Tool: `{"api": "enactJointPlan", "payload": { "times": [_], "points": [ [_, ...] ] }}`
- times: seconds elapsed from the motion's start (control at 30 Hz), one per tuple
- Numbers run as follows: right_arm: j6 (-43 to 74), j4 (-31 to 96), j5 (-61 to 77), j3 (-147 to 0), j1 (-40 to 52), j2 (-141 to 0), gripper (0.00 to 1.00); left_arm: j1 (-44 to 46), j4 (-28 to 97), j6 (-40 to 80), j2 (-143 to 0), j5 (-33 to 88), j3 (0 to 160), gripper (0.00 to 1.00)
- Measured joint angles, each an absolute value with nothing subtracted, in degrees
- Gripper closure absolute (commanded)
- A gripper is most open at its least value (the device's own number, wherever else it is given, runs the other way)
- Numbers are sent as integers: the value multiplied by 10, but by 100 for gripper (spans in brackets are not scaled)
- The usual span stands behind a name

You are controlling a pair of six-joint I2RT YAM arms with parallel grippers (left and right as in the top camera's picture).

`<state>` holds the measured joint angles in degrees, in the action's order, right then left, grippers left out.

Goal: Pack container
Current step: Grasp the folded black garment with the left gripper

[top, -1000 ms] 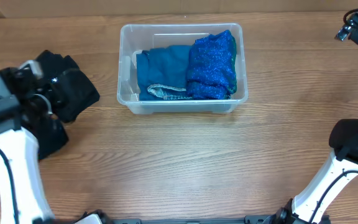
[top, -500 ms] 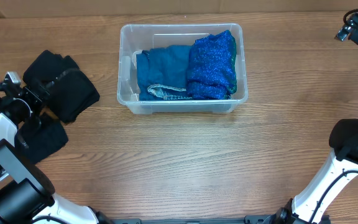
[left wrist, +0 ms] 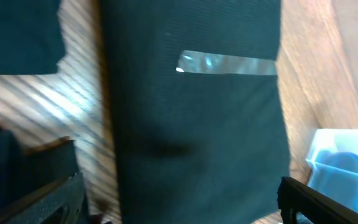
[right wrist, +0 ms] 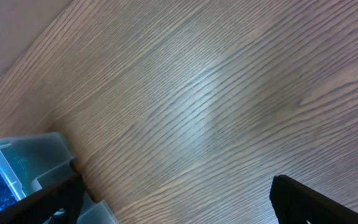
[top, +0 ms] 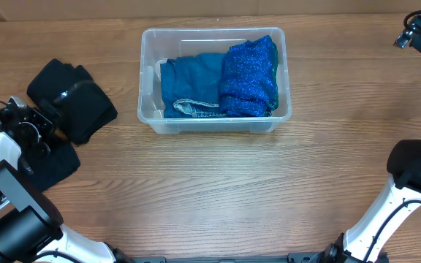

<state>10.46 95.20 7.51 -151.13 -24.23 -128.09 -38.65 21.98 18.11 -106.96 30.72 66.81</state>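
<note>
The left gripper moves down onto the cloth of the black garment with the shiny strip next and closes there, since the cloth already lies between the wide-open fingers.
The clear plastic container (top: 149,73) stands at the back middle of the table and holds a folded teal-blue garment (top: 190,80) and a sparkly bright blue garment (top: 249,73). A pile of black garments (top: 75,102) lies at the left. My left gripper (top: 39,120) is open at the pile's left edge. In the left wrist view (left wrist: 179,205) its fingers stand wide apart over a black garment (left wrist: 191,137) with a shiny strip (left wrist: 229,63). My right gripper (top: 413,33) is open and empty at the far right back; the right wrist view (right wrist: 179,199) shows only wood between its fingers.
Another black piece (top: 53,164) lies in front of the pile, beside my left arm. A corner of the container shows in the left wrist view (left wrist: 344,165) and in the right wrist view (right wrist: 23,162). The table's back edge runs just behind the container.
My left arm has come down to the left edge of the black pile, which it still partly covers. The right arm and the container have not moved.
</note>
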Motion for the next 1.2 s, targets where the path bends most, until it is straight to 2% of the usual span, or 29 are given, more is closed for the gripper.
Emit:
{"api": "enactJointPlan", "payload": {
  "times": [0.37,0.43,0.47,0.5,0.53,0.63,0.7,0.73,0.77,0.8,0.83,0.9,0.97,1.2],
  "points": [
    [105,952,75,-1511,-242,-1281,0,-375,151,185,-1127,285,668,0],
    [105,952,75,-1511,-242,-1281,0,-375,133,185,-1132,287,668,19],
    [105,952,75,-1511,-242,-1281,0,-375,124,189,-1136,290,670,34],
    [105,952,75,-1511,-242,-1281,0,-374,110,191,-1141,291,670,41],
    [105,952,75,-1511,-242,-1281,0,-373,103,197,-1145,291,670,44],
    [105,952,75,-1511,-242,-1281,0,-363,55,206,-1153,299,670,38],
    [105,952,75,-1511,-242,-1281,0,-358,43,210,-1153,303,670,38],
    [105,952,75,-1511,-242,-1281,0,-357,39,211,-1153,304,670,42],
    [105,952,75,-1511,-242,-1281,0,-353,34,211,-1153,303,670,52],
    [105,952,75,-1511,-242,-1281,0,-348,29,211,-1153,303,670,71],
    [105,952,75,-1511,-242,-1281,0,-344,25,210,-1153,302,670,81],
    [105,952,75,-1511,-242,-1281,0,-336,18,213,-1153,303,670,92],
    [105,952,75,-1511,-242,-1281,0,-330,16,214,-1153,309,670,96],
    [105,952,75,-1511,-242,-1281,0,-330,41,242,-1153,367,687,96]
  ]
}}
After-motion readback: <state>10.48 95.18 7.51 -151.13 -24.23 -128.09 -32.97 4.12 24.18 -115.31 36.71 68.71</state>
